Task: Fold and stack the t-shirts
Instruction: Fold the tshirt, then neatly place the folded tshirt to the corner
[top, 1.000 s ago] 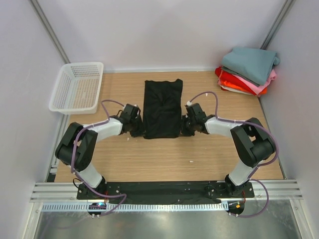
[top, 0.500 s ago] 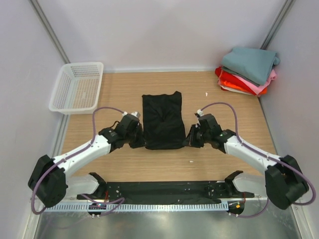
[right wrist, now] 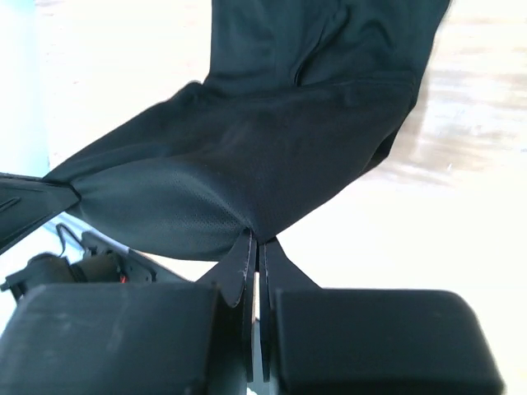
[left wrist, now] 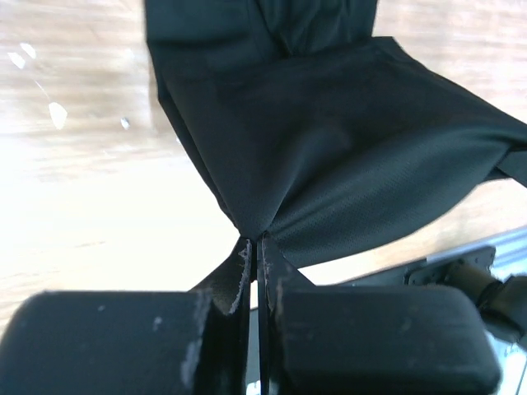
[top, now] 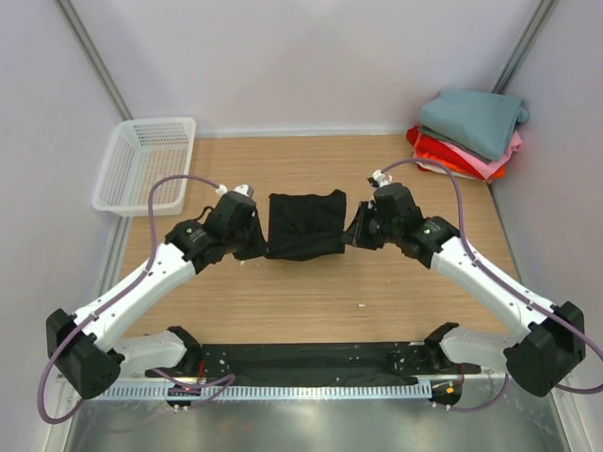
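Observation:
I need to carry the lifted t-shirt corner outward over the t-shirt with my right gripper next, then lower it onto the t-shirt's far edge [top: 333, 195] and let go, because that part of the t-shirt lies on the wood.
The black t-shirt [top: 303, 223] hangs between my two grippers over the middle of the table, its near edge lifted and its far part lying on the wood. My left gripper [top: 256, 243] is shut on its left near corner; the wrist view shows the cloth [left wrist: 329, 140] pinched at the fingertips. My right gripper [top: 354, 231] is shut on its right near corner, with the cloth [right wrist: 247, 156] spreading away from the jaws. A stack of folded shirts sits at the back right: teal-grey [top: 474, 120] on top, pink [top: 492, 166], red-orange [top: 438, 152] and white [top: 441, 170] below.
A white plastic mesh basket [top: 146, 165] stands at the back left, partly over the table's edge. White walls close in the left, back and right sides. The arm bases and a black rail [top: 311, 361] run along the near edge.
Both grippers have lifted the shirt's near edge and carried it towards the far side. The visible shirt has become shorter. Both arms have stretched out further.

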`<state>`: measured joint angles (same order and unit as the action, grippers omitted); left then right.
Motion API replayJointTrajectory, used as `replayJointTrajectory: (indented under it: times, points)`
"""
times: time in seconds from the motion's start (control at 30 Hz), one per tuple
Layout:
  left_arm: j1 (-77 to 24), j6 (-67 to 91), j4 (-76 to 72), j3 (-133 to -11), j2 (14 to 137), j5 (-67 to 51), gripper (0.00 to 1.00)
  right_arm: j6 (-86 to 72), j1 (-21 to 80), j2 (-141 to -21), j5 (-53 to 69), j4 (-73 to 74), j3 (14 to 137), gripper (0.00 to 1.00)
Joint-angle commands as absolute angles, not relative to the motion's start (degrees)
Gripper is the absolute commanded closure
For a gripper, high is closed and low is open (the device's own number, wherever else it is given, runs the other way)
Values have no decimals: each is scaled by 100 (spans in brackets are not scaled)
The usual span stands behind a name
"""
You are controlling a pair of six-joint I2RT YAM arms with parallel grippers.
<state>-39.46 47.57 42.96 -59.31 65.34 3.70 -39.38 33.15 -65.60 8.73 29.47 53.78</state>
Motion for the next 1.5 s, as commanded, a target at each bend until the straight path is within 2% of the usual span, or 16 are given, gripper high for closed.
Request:
replayJointTrajectory:
  times: [0.0, 0.23, 0.37, 0.47, 0.53, 0.57, 0.6, 0.63, 0.67, 0.73, 0.8, 0.9, 0.93, 1.03, 1.23, 1.47]
  points:
    - [-3797, 4439, 4667, -6249, 6785, 642, 100, -3578, 3244, -6863, 475, 3313, 5818, 99]
    - [-3095, 4052, 4483, -6969, 7707, 141, 100, -3252, 3015, -7856, 545, 3366, 6765, 99]
    - [-2699, 3736, 4500, -7985, 8628, -254, 99, -3103, 2612, -8559, 746, 3392, 7434, 99]
    - [-2313, 3622, 4719, -9137, 9735, -684, 94, -2927, 2165, -9437, 992, 3462, 8285, 99]
    - [-1979, 3533, 4964, -9936, 10903, -949, 83, -2857, 1909, -10464, 1159, 3550, 9335, 99]
    - [-1864, 3516, 5088, -10976, 11360, -1028, 77, -2822, 1794, -10868, 1334, 3638, 9865, 81]
    - [-1611, 3507, 5585, -11665, 11982, -1194, 57, -2734, 1619, -11385, 1371, 3908, 10444, 54]
    - [-1495, 3550, 6007, -12507, 13206, -1630, 44, -2612, 1556, -12383, 1406, 4216, 11938, 33]
    - [-1390, 3603, 6447, -14482, 13976, -1913, 36, -2523, 1495, -13002, 1580, 4602, 12832, 16]
    - [-1152, 3944, 7048, -16043, 15146, -2449, 26, -2505, 1354, -14161, 1949, 5299, 14886, 7]
    - [-1038, 4113, 6430, -15552, 14943, -2505, 24, -2549, 1310, -14265, 2293, 5152, 15144, 4]
    - [-1020, 4175, 4851, -13023, 13495, -2251, 21, -2636, 1283, -13152, 2347, 3709, 13094, 4]
    - [-1020, 4131, 4625, -12207, 13213, -2180, 20, -2654, 1231, -12870, 2373, 3344, 11930, 3]
    - [-1028, 3938, 4675, -11822, 12657, -2013, 21, -2611, 1134, -12367, 2583, 2909, 10893, 0]
    - [-1204, 3516, 4703, -10630, 12007, -1758, 23, -2470, 1046, -12384, 2821, 2602, 9969, 0]
    - [-1248, 3498, 4201, -9458, 11804, -1828, 27, -2619, 1055, -12963, 2979, 2373, 9800, 4]
